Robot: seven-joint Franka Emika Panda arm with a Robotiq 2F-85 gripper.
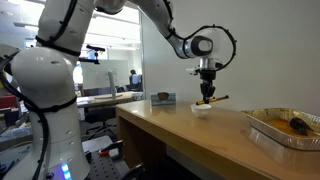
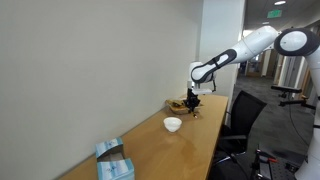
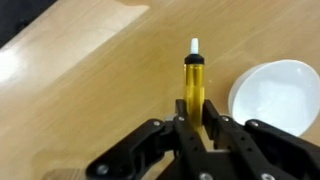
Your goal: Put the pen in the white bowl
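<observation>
The inside of the white bowl is below my gripper and to its right in the wrist view, so I should move that way and down to let go of the pen.
My gripper is shut on a yellow pen with a white tip and holds it above the wooden table. In the wrist view the white bowl lies just right of the pen, empty. In an exterior view the gripper hangs close above the bowl with the pen sticking out sideways. In an exterior view the gripper is up and to the right of the bowl.
A foil tray holding a dark object stands on the table past the bowl. A blue box lies at the table's other end. The table edge drops off towards office chairs.
</observation>
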